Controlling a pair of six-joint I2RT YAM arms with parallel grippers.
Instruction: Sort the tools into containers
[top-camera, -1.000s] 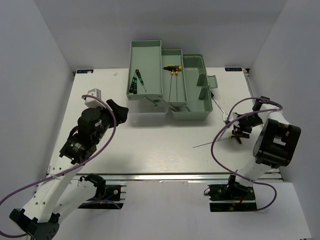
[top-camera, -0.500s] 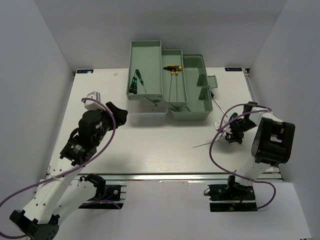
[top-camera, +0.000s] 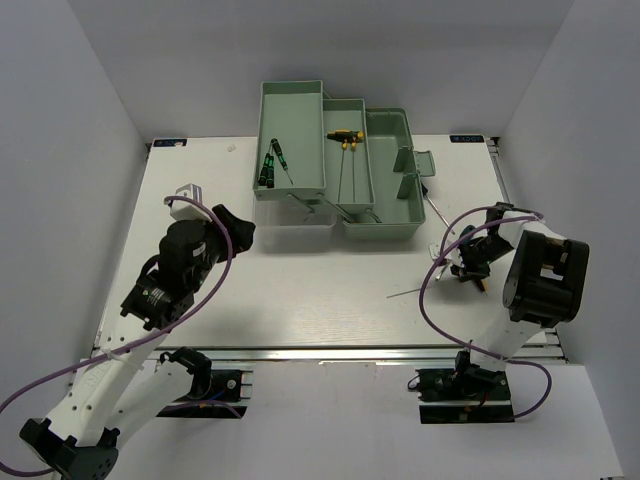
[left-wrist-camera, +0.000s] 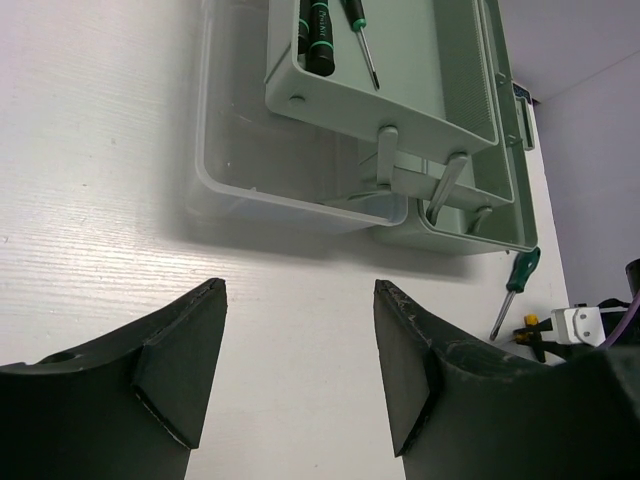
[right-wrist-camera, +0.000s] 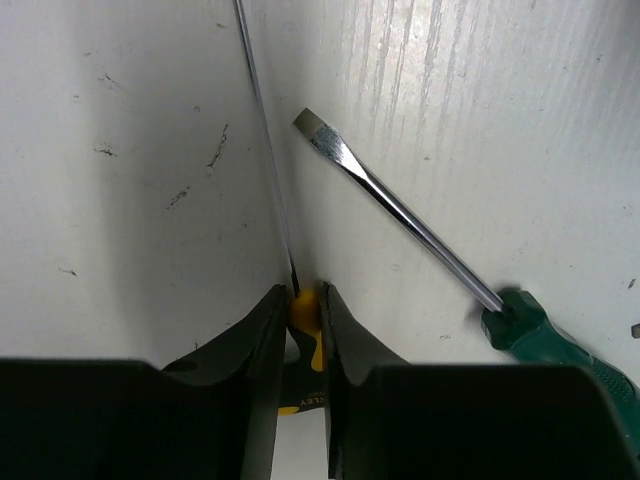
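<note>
The robot's right gripper will next lift over the middle tray's near end (top-camera: 355, 187), which is outward and to the gripper's left in the top view, and let go by the matching yellow handles.
My right gripper (right-wrist-camera: 300, 292) is down on the table, shut on the yellow-black handle (right-wrist-camera: 304, 308) of a screwdriver whose thin shaft (right-wrist-camera: 262, 130) runs away from the jaws. A green-handled screwdriver (right-wrist-camera: 528, 322) lies loose just beside it. From above, the right gripper (top-camera: 470, 262) sits right of the mint-green toolbox trays (top-camera: 308, 188). Three black-and-green screwdrivers (top-camera: 268, 165) lie in the left tray. Two yellow-black screwdrivers (top-camera: 345, 135) with thin shafts (top-camera: 350, 180) lie in the middle tray (top-camera: 366, 150). My left gripper (left-wrist-camera: 300, 285) hangs open and empty over the table before the toolbox.
The clear bin sits flat in front of the left tray. A tray-support bracket (left-wrist-camera: 410, 180) hangs at the toolbox's near side. White walls close in the table on the left, right and back. A purple cable (top-camera: 440, 270) loops by the right arm.
The right gripper slid left and lowered onto the yellow-black screwdriver, and its jaws closed on the handle. The left arm barely shifted.
</note>
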